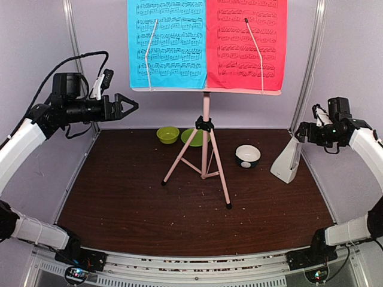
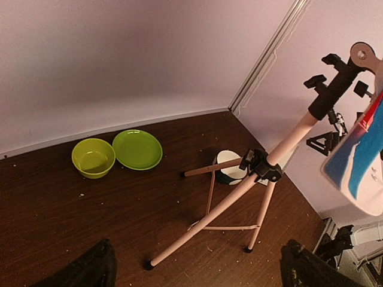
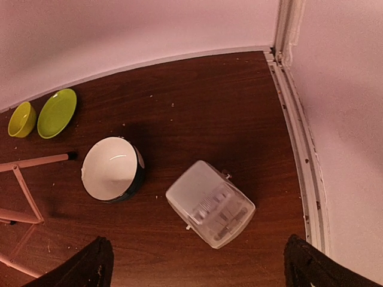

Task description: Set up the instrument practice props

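Note:
My right gripper moves outward next and turns in line with the metronome at an angle beyond its fingers. It then lowers around the metronome's narrow upper part.
The pale pink tripod music stand [image 1: 205, 143] stands mid-table; its legs show in the left wrist view [image 2: 239, 191]. A blue sheet [image 1: 167, 43] and a red sheet [image 1: 246, 43] rest on its desk under wire holders. The white pyramid metronome with clear cover [image 1: 288, 160] stands at the right; from above it shows in the right wrist view [image 3: 210, 204]. My left gripper [image 1: 128, 106] is open and empty, raised left of the stand. My right gripper [image 1: 299, 133] is open and empty, just above the metronome.
A lime green bowl [image 1: 167, 134] and plate [image 1: 191, 137] sit at the back behind the stand. A small white bowl with a dark base [image 1: 248, 155] sits between the stand and the metronome. Metal frame posts [image 1: 308, 66] rise at both back corners.

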`<state>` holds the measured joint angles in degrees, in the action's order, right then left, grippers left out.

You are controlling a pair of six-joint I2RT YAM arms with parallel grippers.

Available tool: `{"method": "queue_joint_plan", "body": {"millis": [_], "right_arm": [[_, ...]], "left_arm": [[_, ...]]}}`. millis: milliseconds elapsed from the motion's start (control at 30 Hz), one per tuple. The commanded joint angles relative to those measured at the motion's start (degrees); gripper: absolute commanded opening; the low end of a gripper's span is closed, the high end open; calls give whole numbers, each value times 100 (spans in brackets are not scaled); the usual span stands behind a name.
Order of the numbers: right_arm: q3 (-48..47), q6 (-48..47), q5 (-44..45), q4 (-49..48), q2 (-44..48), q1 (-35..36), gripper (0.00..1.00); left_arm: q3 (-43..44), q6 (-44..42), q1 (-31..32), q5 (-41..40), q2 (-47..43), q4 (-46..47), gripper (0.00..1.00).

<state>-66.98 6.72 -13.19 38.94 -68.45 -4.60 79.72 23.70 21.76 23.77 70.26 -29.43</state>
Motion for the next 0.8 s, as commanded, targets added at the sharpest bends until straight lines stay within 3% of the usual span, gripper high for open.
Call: {"method": "queue_joint_plan", "body": {"millis": [0, 333, 767], "right_arm": [[-619, -930, -859, -107, -709, -41, 100], [-1428, -2086, -791, 213, -1857, -50, 99], [-1095, -2578, -987, 161, -2384, -50, 95]], "left_arm": [[38, -200, -117, 579, 130, 490, 98], [197, -351, -299, 886, 440, 448, 98], [222, -415, -314, 1051, 638, 466, 98]]}}
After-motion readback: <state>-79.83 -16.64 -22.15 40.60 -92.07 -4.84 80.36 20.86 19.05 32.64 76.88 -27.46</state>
